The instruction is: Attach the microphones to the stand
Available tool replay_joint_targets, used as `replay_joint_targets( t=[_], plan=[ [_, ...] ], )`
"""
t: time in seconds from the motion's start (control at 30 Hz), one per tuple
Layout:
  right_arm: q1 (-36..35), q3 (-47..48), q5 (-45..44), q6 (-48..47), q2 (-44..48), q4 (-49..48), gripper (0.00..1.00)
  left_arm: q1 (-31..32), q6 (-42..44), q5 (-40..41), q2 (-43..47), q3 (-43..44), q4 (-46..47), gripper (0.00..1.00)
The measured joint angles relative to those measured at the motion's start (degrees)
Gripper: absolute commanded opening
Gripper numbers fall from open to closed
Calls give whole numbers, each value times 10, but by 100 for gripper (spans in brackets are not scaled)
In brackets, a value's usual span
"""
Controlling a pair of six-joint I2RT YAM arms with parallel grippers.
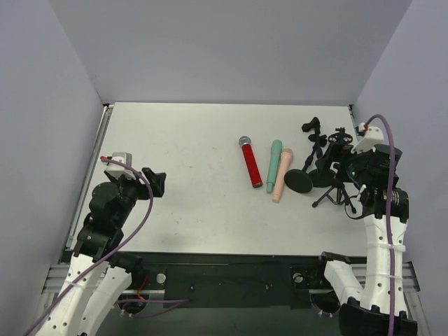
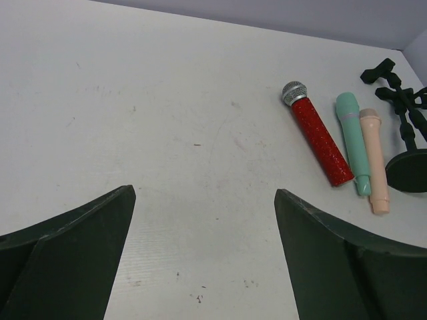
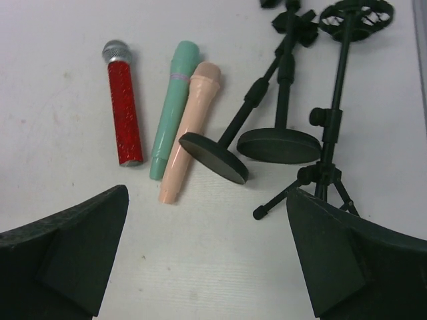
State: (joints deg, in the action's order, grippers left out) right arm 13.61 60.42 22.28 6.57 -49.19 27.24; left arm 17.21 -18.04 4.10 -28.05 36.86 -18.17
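Note:
My right gripper is open, and the slim bare part of the pole fits between my fingers. It should next go outward and down onto the tripod's pole beside its head (image 3: 344, 50).
Three microphones lie side by side on the white table, right of centre: a red one with a grey mesh head (image 1: 250, 162), a mint-green one (image 1: 274, 161) and a peach-pink one (image 1: 283, 175). Just right of them are black stands: two tipped over, each with a round base (image 3: 213, 157) (image 3: 279, 145), and a tripod (image 3: 330, 133). My right gripper (image 3: 207, 193) is open and empty, hovering near the stands and the microphones' tails. My left gripper (image 1: 155, 183) is open and empty at the far left, well away from the microphones (image 2: 319, 137).
Grey walls enclose the table (image 1: 189, 140) on the left, back and right. A metal rail (image 1: 91, 175) runs along the left edge. The stands' clips (image 1: 311, 127) reach toward the back right corner.

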Motion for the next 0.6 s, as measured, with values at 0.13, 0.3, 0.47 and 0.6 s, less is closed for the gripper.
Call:
replay_joint_targets(
  t=[0.13,0.3,0.47,0.6],
  plan=[
    [-67,0,34,-123,-1,25,100,0,2,-14,-30,7,1,97],
    [-91,28,45,-181,-52,74,96,0,4,-24,-57,7,0,97],
    [-92,96,-22,-153,-172,67,80,0,9,-30,-54,3,-3,97],
    [-92,122,-80,-109,-256,59,77,0,14,-30,-49,2,-5,97]
  ],
)
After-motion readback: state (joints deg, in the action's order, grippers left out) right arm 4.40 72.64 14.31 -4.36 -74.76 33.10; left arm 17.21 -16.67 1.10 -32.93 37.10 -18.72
